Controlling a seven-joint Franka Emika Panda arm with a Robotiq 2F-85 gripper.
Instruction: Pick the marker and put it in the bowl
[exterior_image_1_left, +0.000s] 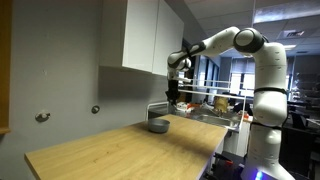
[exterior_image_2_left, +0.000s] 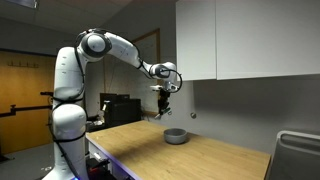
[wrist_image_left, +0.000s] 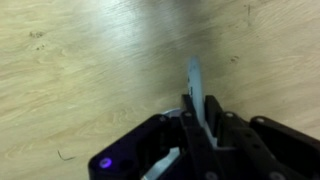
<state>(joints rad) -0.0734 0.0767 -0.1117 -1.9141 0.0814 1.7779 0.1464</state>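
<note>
My gripper moves the marker outward toward the wall and down over the bowl's opening (exterior_image_1_left: 158, 122) next, since it is still high and short of the grey-blue bowl.
The grey-blue bowl (exterior_image_1_left: 159, 126) sits on the wooden table near the far wall; it also shows in an exterior view (exterior_image_2_left: 175, 135). My gripper (exterior_image_1_left: 172, 98) hangs well above the table, a little above and beside the bowl, and it shows from the other side too (exterior_image_2_left: 164, 106). In the wrist view the gripper (wrist_image_left: 200, 120) is shut on the marker (wrist_image_left: 195, 82), a thin stick that looks pale and blurred here and pokes out past the fingertips over bare wood. The bowl's rim shows just under the fingers in the wrist view.
The light wooden table (exterior_image_1_left: 120, 150) runs along a grey wall under white cabinets (exterior_image_1_left: 145, 35). A metal sink (exterior_image_1_left: 210, 115) lies past the table's end, and its rim shows in an exterior view (exterior_image_2_left: 298, 150). Wall knobs (exterior_image_1_left: 42, 117) sit low on the wall.
</note>
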